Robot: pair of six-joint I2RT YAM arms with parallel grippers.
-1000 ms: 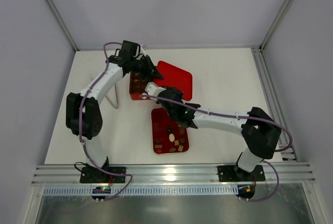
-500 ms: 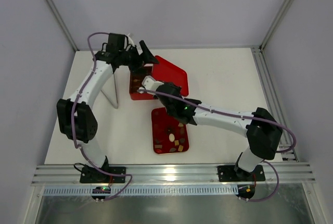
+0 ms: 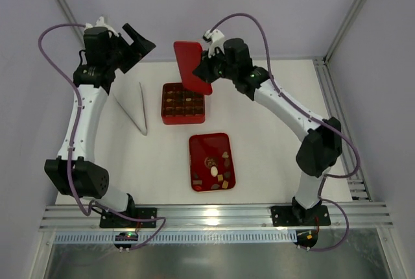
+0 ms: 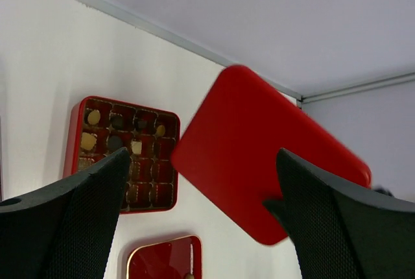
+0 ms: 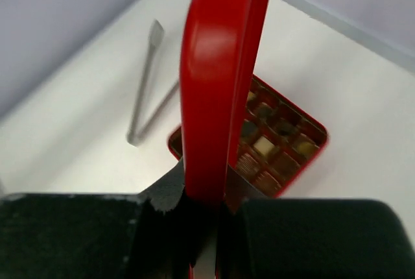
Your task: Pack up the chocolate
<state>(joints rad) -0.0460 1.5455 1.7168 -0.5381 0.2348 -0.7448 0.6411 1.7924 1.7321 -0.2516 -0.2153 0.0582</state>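
Observation:
My right gripper levels its tilted lid next and lays it down over the red square box's grid sections. It then releases the lid's edge, since those sections still lie uncovered.
Several pieces of chocolate (image 3: 214,171) lie loose in the flat red tray (image 3: 197,147). More pieces (image 4: 88,141) sit in the grid compartments of the red square box (image 3: 183,118); a cream square (image 5: 264,145) shows in the right wrist view. My right gripper (image 3: 202,71) is shut on the edge of the red lid (image 3: 189,63) and holds it tilted in the air above the box's far side. In its own view the lid (image 5: 219,78) stands edge-on between the jaws. My left gripper (image 3: 134,40) is open and empty, raised high at the back left.
Metal tongs (image 3: 135,113) lie on the table left of the box, also in the right wrist view as tongs (image 5: 145,91). White walls and a metal frame close in the table on three sides.
The left gripper opened and swung up and away to the back left. The right gripper already held the red lid in the air over the box's right side and carried it up behind the box.

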